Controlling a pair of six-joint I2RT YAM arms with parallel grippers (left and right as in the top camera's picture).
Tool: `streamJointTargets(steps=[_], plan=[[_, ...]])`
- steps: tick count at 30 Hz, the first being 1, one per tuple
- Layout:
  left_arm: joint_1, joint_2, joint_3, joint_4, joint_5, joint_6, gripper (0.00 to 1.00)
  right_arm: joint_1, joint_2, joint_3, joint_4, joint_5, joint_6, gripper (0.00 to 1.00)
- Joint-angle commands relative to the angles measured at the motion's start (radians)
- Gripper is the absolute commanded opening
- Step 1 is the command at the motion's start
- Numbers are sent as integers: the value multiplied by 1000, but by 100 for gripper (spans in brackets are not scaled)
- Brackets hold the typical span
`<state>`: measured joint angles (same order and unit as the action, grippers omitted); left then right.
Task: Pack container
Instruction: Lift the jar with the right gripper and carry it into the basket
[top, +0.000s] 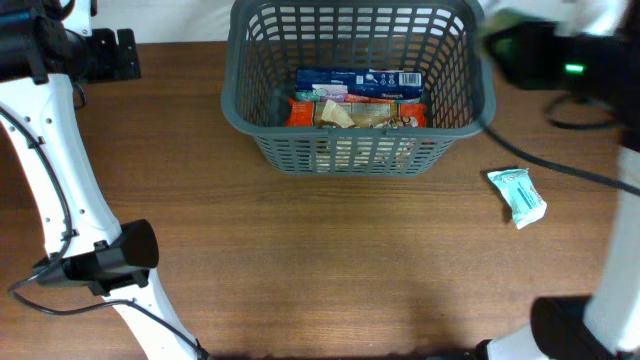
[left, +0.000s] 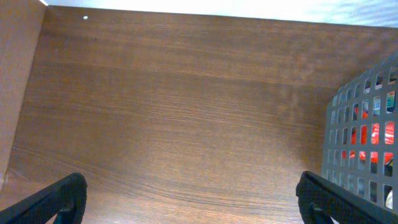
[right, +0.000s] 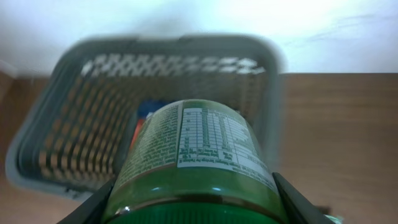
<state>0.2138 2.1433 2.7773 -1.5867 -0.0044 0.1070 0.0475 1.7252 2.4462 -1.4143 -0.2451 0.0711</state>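
My right gripper will swing left in the overhead view and lower onto the orange-red packet, as the green bottle hangs beside the container's rim.
The container (top: 350, 155) is a dark grey lattice basket at the back middle of the table. It holds a blue packet (top: 360, 80) and an orange-red packet (top: 355, 112). My right gripper (right: 193, 205) is shut on a green bottle (right: 193, 149) with a white nutrition label, held in the air before the container (right: 68, 124) and pointing toward it. From overhead, that arm is a dark blur (top: 530, 50) just right of the basket's rim. My left gripper (left: 193, 199) stands wide open over bare table, nothing between its fingers, with the container's wall (left: 360, 124) to its right.
A small teal-and-white packet (top: 517, 195) lies on the table right of the basket. The right arm's black cable (top: 560, 165) hangs in the air near it. The left arm's white links (top: 60, 200) stand along the left side. A white wall backs the table.
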Motion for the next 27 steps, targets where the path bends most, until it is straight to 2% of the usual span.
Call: streamJointTargets(steps=[1,6,15,18,19,21,23,25,26,27], plan=[[5,2,-3,-1,0,-17,99,116,101,-20,23,93,-60,12],[5,2,-3,-1,0,-16,99,176,261,-21,46,177,-72,10],[5,2,-2,-1,0,-17,99,154,544,-21,50,177,-71,4],[5,2,-3,-1,0,-17,99,154,605,-21,38,167,-71,4],[5,2,-3,-1,0,-17,99,155,618,-21,35,167,-71,7],[5,2,-2,-1,0,-17,99,156,623,-21,35,166,-71,33],[5,2,-2,-1,0,-16,99,156,609,-19,42,167,-72,50],[5,2,-3,-1,0,-16,99,153,588,-11,42,168,-72,80],[5,2,-3,-1,0,-17,99,153,572,-3,39,168,-81,92],[5,2,-2,-1,0,-17,99,153,554,6,35,169,-97,99]])
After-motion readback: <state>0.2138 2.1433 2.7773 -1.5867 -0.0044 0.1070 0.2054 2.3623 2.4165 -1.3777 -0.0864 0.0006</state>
